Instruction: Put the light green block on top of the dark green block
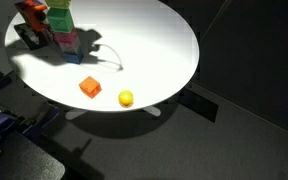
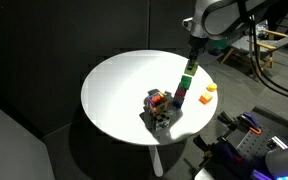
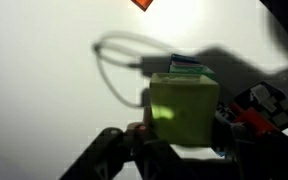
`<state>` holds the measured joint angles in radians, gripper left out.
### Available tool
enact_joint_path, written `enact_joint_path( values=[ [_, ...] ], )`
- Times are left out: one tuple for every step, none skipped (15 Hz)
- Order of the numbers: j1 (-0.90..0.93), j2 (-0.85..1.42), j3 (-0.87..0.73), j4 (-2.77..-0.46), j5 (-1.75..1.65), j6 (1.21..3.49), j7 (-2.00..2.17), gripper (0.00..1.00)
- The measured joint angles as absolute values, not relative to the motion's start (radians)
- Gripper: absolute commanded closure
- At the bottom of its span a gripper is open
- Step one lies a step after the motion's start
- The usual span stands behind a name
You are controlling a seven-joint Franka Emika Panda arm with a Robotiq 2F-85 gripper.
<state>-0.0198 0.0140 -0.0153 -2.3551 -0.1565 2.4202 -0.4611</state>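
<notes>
My gripper is just above the dark green block's top, so next I should lower the light green block slightly onto the top of the dark green block and release.
In the wrist view the light green block fills the space between the fingers of my gripper, which is shut on it. Just beyond it the top of the dark green block shows as a thin teal edge. In an exterior view my gripper hangs directly over the multicoloured block tower, holding the light green block at the dark green block on top. The two blocks do not touch yet. The tower stands on the left part of the table, well in from the edge.
An orange-red cube and a yellow ball lie near the edge of the round white table. A thin shadow loops beside the tower. A cluster of loose blocks sits at the tower's base.
</notes>
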Motion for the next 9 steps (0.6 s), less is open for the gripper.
enact_joint_path(
  values=[
    [-0.019, 0.014, -0.014, -2.355, -0.156, 2.420, -0.462, 0.70],
    [-0.017, 0.014, -0.012, -2.355, -0.156, 2.419, -0.463, 0.70],
    [-0.016, 0.014, -0.010, -2.355, -0.156, 2.419, -0.463, 0.70],
    [-0.016, 0.015, -0.008, -2.355, -0.156, 2.419, -0.463, 0.70],
    [-0.016, 0.015, -0.006, -2.355, -0.156, 2.419, -0.463, 0.70],
    [-0.015, 0.016, -0.005, -2.355, -0.156, 2.419, -0.463, 0.70],
    [-0.015, 0.017, -0.003, -2.355, -0.156, 2.419, -0.463, 0.70],
    [-0.014, 0.018, -0.003, -2.355, -0.156, 2.419, -0.463, 0.70],
    [-0.013, 0.019, -0.002, -2.355, -0.157, 2.419, -0.463, 0.70]
  ],
)
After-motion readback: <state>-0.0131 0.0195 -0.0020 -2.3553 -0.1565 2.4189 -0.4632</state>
